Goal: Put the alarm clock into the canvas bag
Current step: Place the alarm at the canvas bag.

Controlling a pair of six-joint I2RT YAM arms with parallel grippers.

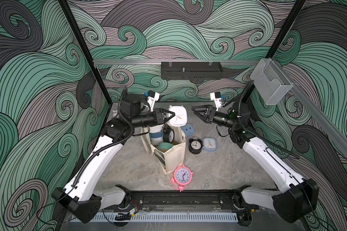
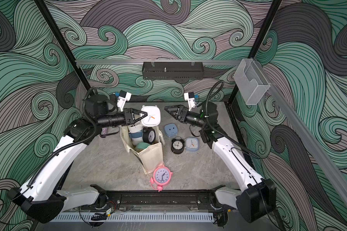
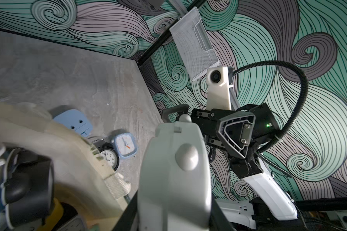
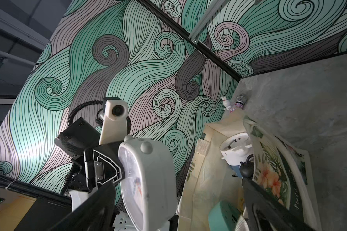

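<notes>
I need to draw my left gripper back and down next to release the clock in the bag (image 1: 176, 141) (image 3: 64, 189) beside the black clock, as there is room above the teal one.
A white square alarm clock (image 1: 178, 118) (image 2: 151, 117) hangs over the far end of the open canvas bag (image 1: 175, 159) (image 2: 153, 158). My left gripper (image 1: 172, 117) (image 2: 144, 117) is shut on the clock's left edge. In the left wrist view the clock's grey-white narrow edge, with its two knobs (image 3: 174, 180), fills the space between the jaws. My right gripper (image 1: 196, 113) (image 2: 169, 112) stands open just right of the clock, apart from it, holding nothing. In the right wrist view the clock (image 4: 148, 180) is side-on next to the bag's leaf-and-flower print (image 4: 268, 176).
Several clocks lie inside the bag, among them a black one (image 1: 168, 135) and a teal one (image 1: 165, 147). On the table right of the bag are a black round clock (image 1: 194, 145), a light-blue square clock (image 1: 209, 144) and a blue clock back (image 1: 188, 129). A pink clock (image 1: 183, 176) lies near the front.
</notes>
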